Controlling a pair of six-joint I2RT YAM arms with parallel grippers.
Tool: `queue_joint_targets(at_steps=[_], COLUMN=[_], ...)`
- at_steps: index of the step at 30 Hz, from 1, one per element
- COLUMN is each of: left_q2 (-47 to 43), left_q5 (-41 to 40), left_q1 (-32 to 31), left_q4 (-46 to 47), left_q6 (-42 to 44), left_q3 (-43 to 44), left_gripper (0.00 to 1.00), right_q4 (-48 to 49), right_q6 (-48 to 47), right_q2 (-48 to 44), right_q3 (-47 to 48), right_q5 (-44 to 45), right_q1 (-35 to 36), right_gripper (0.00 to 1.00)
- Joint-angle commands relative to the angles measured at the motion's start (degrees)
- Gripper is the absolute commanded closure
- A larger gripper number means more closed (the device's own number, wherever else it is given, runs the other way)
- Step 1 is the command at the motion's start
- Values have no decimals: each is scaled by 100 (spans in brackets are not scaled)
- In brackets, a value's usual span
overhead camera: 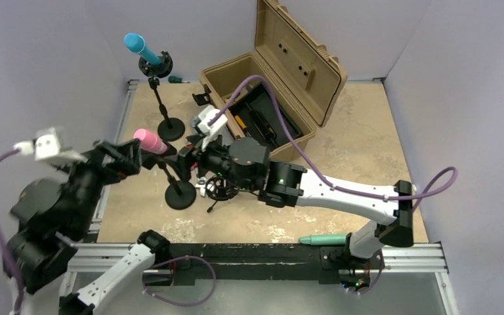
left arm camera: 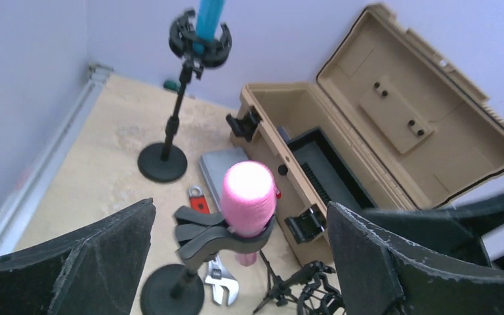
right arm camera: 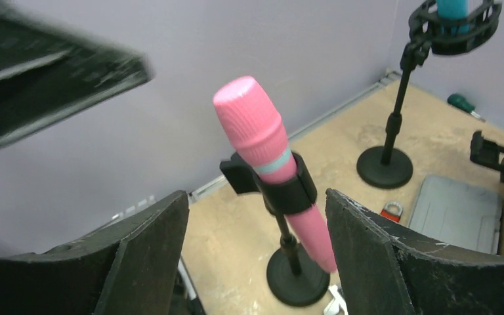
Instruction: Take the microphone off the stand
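Observation:
The microphone's pink head [overhead camera: 149, 140] [right arm camera: 252, 122] sticks out clear above the black clip, so next I will move my right gripper to the left in the top view onto it.
A pink microphone [overhead camera: 149, 141] sits tilted in the black clip of a short stand with a round base [overhead camera: 180, 195]. My left gripper [overhead camera: 128, 154] is open just left of the microphone's head. In the left wrist view the pink head [left arm camera: 248, 197] and clip [left arm camera: 207, 236] lie between the spread fingers [left arm camera: 92, 259], untouched. My right gripper [overhead camera: 187, 157] is open on the stand's right side. In the right wrist view the microphone [right arm camera: 262, 141] and clip [right arm camera: 285, 187] stand ahead of the open fingers [right arm camera: 394, 262], with the base [right arm camera: 297, 274] below.
A blue microphone [overhead camera: 138, 44] sits in a taller stand [overhead camera: 170, 129] at the back left. An open tan case [overhead camera: 289, 62] stands at the back. A teal microphone [overhead camera: 323, 239] lies at the near edge. A wrench [left arm camera: 220, 279], a small tripod mount [overhead camera: 220, 188] and a grey box [left arm camera: 218, 167] lie beside the stand.

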Motion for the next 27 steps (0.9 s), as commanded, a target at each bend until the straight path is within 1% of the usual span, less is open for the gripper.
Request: queue_joint_targets(at_steps=[1, 4, 8, 12, 14, 17, 19, 22, 24, 26, 27], left_q2=[-1315, -2040, -2509, -2560, -2502, -2414, -2355, -2278, -2234, -2192, -2177], left_q5=[-211, -311, -313, -181, -85, 131, 205, 285, 342, 412, 455], left_q1=[-26, -28, -28, -21, -32, -24, -28, -31, -32, -32, -28], left_q4=[524, 460, 43, -386, -533, -624, -641, -606, -562, -537, -514], left_q6=[999, 1187, 1217, 1157, 1069, 990, 949, 905, 876, 820, 757], left_q3=[-660, -1082, -1279, -1357, -1395, -1502, -1586, -1731, -1836, -1915, -1951], left_gripper=[0, 0, 0, 0, 0, 0, 0, 0, 0, 0, 0], right_q4=[-410, -765, -1036, -1241, -1243, -1195, -1082, -890, -680, -486, -380], right_q6=[-663, -831, -1008, -1108, -1311, -1397, -1458, -1564, -1705, -1924, -2060], right_q2=[651, 1172, 1793, 2311, 2515, 2782, 2865, 2854, 2765, 2649, 2564], right_q3=[1130, 1837, 2637, 3255, 3428, 3583, 3593, 3492, 3303, 3069, 2913], right_q5=[674, 750, 829, 1109, 1277, 1685, 1879, 2144, 2185, 2124, 1945], right_q1=[199, 253, 302, 326, 337, 345, 336, 335, 335, 329, 321], right_gripper=[25, 24, 24, 25, 26, 30, 37, 52, 64, 79, 87])
